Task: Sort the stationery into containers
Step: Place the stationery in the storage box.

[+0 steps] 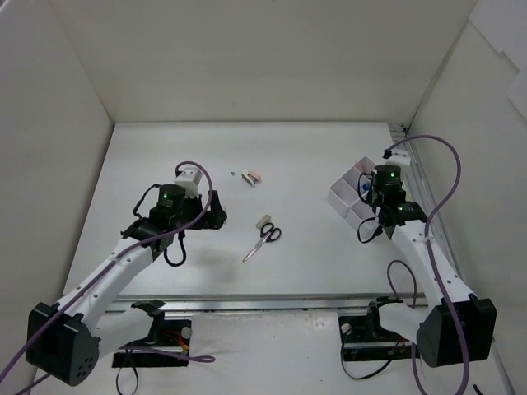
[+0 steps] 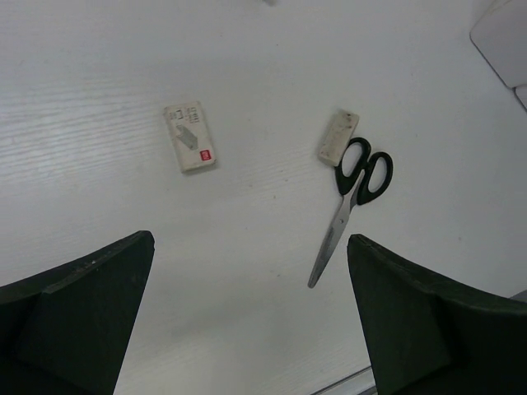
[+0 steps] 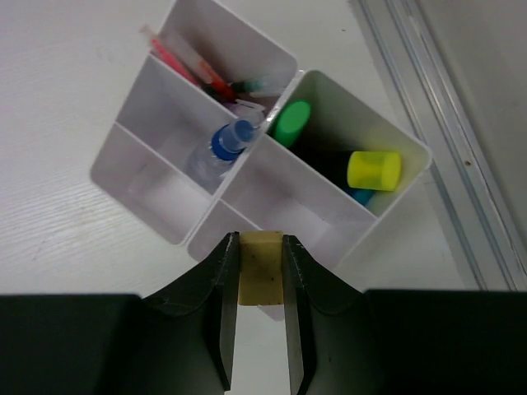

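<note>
The tray's section beside the highlighters is empty. I will lower my right gripper with the beige eraser into that section and let go of the eraser there.
My right gripper [image 3: 261, 247] is shut on a beige eraser [image 3: 261, 271] and holds it above the near compartment of the white organizer tray [image 3: 123, 132], which also shows in the top view [image 1: 344, 196]. The tray holds pens [image 3: 198, 70], a blue-capped glue bottle [image 3: 218, 148], and green [image 3: 290, 123] and yellow [image 3: 375, 170] highlighters. My left gripper [image 2: 251, 313] is open and empty above the table. Black-handled scissors [image 2: 354, 193] lie mid-table beside a beige eraser [image 2: 338, 137]. Another eraser [image 2: 190, 137] lies to their left.
In the top view the scissors [image 1: 263, 239] and one eraser [image 1: 263, 222] lie mid-table; the other eraser [image 1: 252, 176] is hidden under my left gripper, and a small object and a tiny item [image 1: 234, 173] lie further back. White walls enclose the table. A metal rail [image 3: 436, 123] runs along the right edge.
</note>
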You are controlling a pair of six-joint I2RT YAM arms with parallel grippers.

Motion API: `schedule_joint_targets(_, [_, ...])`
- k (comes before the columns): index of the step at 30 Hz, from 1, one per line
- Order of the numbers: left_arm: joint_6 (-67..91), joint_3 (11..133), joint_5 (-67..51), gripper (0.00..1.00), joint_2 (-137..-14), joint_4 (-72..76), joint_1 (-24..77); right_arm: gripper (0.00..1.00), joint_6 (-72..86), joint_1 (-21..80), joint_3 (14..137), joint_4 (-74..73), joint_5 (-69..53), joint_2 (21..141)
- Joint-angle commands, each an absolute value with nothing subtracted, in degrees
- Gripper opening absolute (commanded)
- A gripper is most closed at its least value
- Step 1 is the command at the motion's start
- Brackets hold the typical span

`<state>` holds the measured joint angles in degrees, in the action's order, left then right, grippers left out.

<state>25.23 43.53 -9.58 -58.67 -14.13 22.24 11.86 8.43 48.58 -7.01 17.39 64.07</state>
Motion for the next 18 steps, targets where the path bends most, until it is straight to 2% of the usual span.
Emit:
schedule_joint_targets(1, [21.5,48.4,-12.6,0.99,-62.6,-7.1,24.7,0.0,11.3,4.1,49.5,-5.5,20.2,64.6])
schedule_joint_targets(5, [19.1,51.8,-11.3,0.99,-67.2,-7.6,28.0,0.0,11.3,1.3,51.6,-5.5,16.3,69.0])
schedule_joint_targets(7, [17.7,52.8,-11.4,1.0,-69.2,-7.6,28.6,0.08,11.3,0.9,52.5,-5.5,16.8,70.9])
schedule_joint_targets(14, [9.1,54.0,-15.7,0.99,-73.9,-4.5,30.4,0.15,11.7,0.7,54.6,-5.0,20.8,78.0])
schedule_joint_targets(18, [5.1,56.1,-16.0,1.0,-77.4,-4.8,32.6,0.33,11.0,0.7,55.1,-4.0,21.8,78.2])
